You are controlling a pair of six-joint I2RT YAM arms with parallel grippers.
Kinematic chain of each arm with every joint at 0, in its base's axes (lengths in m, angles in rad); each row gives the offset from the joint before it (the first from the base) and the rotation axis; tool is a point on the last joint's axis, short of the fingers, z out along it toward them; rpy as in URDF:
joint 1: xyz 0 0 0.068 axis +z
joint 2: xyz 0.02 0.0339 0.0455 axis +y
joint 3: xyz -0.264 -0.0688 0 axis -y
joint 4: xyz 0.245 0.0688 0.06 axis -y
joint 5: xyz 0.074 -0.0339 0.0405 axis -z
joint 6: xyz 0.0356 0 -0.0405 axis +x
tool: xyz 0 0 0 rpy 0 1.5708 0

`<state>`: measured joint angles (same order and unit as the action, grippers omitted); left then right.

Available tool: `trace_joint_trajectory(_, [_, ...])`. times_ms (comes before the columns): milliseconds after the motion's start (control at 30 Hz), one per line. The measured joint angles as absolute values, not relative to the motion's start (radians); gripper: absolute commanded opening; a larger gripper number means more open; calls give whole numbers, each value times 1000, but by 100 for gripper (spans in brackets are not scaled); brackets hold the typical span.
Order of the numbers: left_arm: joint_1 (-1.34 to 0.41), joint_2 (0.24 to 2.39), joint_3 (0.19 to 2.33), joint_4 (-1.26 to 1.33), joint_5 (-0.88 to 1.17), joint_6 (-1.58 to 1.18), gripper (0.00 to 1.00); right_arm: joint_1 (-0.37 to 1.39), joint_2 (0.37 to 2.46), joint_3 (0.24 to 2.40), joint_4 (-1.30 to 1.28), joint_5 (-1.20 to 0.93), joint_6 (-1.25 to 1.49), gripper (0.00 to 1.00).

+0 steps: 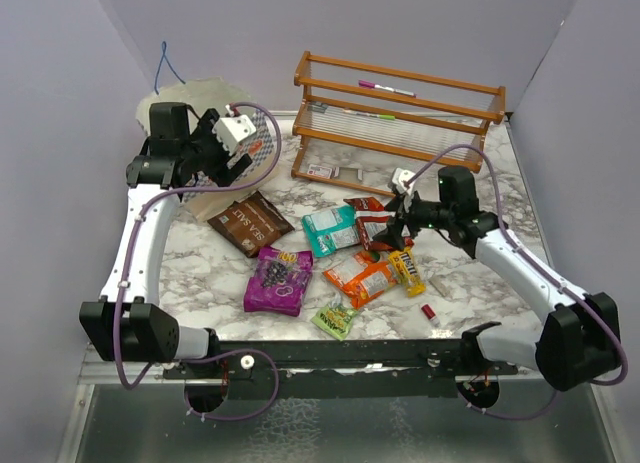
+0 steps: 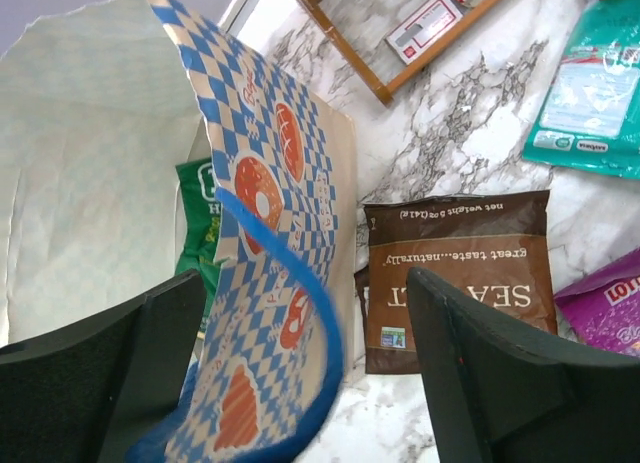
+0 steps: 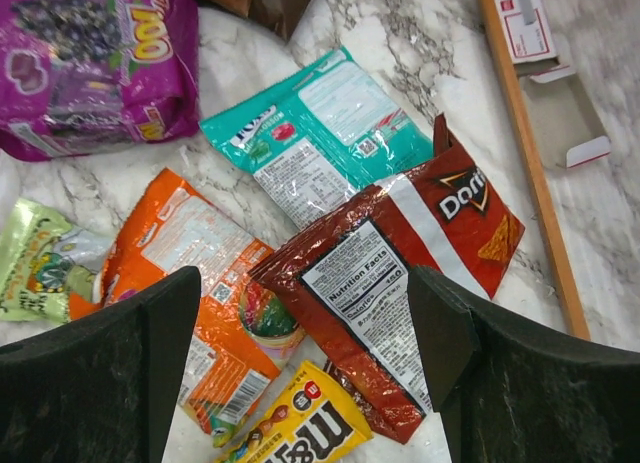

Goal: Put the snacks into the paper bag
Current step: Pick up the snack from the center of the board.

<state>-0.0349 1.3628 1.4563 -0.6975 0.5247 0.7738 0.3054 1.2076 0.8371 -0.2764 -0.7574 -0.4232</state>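
Next, my open right gripper comes down, shifting toward the teal packet, onto the red packet's edge by the orange packet.
The checked paper bag (image 1: pixel 200 95) stands at the back left, with a green packet (image 2: pixel 200 233) inside it. My left gripper (image 1: pixel 232 161) hangs open at its mouth; the bag's wall (image 2: pixel 260 183) and blue handle lie loosely between the wide jaws. Beside the bag lies the brown packet (image 2: pixel 460 273). My right gripper (image 3: pixel 300 373) is open just above the red packet (image 3: pixel 400 273), gripping nothing. Around it lie the teal (image 3: pixel 320 133), orange (image 3: pixel 190 313), yellow (image 3: pixel 300 428), purple (image 3: pixel 95 58) and light-green (image 3: pixel 40 273) packets.
A wooden rack (image 1: pixel 395 118) stands at the back right with a pink marker (image 1: pixel 385 87) on top and a small white box (image 1: pixel 322 170) under it. A tiny red cylinder (image 1: pixel 428 311) lies near the front right.
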Motion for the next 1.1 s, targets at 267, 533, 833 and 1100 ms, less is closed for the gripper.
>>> trace_joint_trajectory(267, [-35, 1251, 1391, -625, 426, 624, 99, 479, 1287, 739, -110, -538, -424, 85])
trace_joint_trajectory(533, [-35, 1185, 1371, -565, 311, 516, 99, 618, 1423, 734, -24, -267, -424, 78])
trace_joint_trajectory(833, [-35, 1185, 1418, -577, 266, 423, 96, 634, 1476, 760, -30, -70, -416, 36])
trace_joint_trajectory(1100, [-35, 1185, 1510, -596, 348, 364, 89, 634, 1456, 801, -77, -40, -408, 2])
